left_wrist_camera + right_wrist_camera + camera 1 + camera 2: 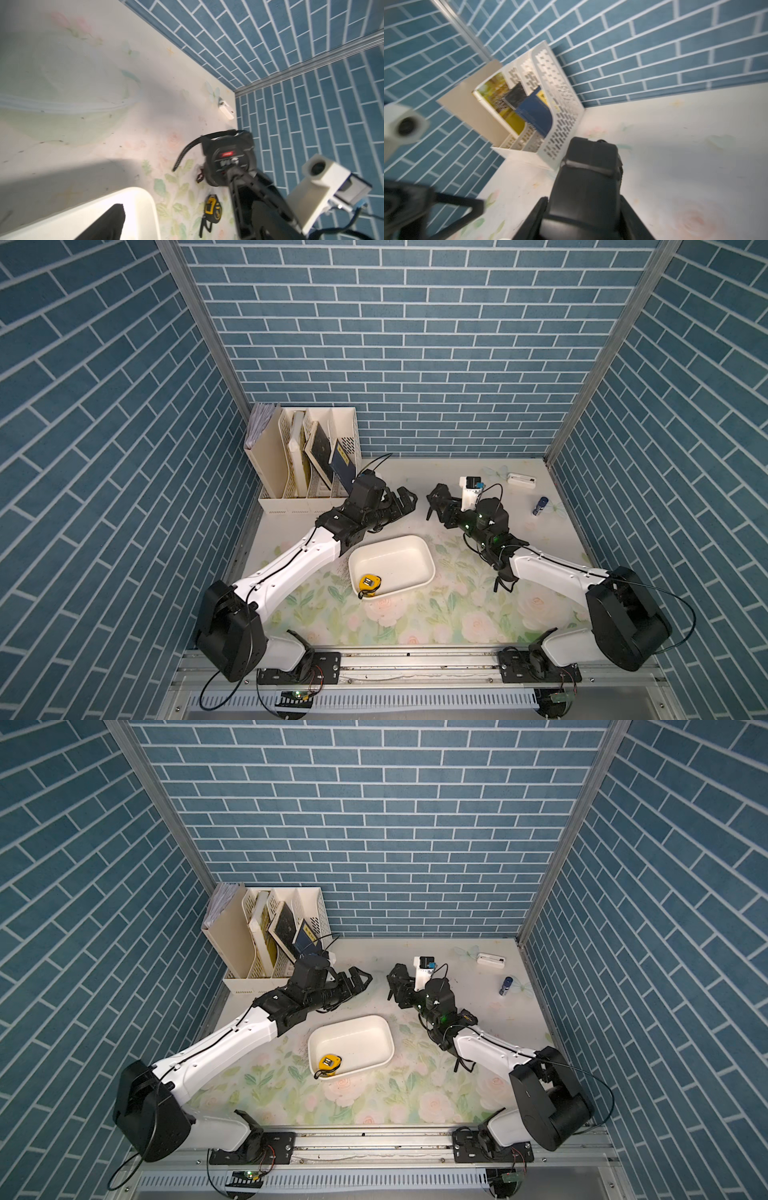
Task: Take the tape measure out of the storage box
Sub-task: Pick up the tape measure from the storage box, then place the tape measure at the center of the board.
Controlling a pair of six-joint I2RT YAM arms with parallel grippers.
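My right gripper tilts downward next and lowers the black tape measure (226, 160) onto the clear floral mat below, outside the storage box, then releases it.
In both top views the white storage box (399, 560) (357, 1036) sits mid-table, and a yellow tape measure (369, 583) (328, 1063) lies in its near-left corner. Behind the box my left gripper (407, 498) (360, 978) hangs open and empty; one of its fingers (108, 222) shows over the box rim (151, 205). Facing it a short way off, my right gripper (439, 499) (583, 199) is shut on a black tape measure (226, 160) (589, 176), whose strap dangles. The two grippers do not touch.
A black-and-yellow tape measure (213, 208) lies on the floral mat beside the box, under the right arm. A cream file rack (307, 460) with books fills the back left corner. A small white case (521, 480) and a blue cylinder (540, 506) lie back right.
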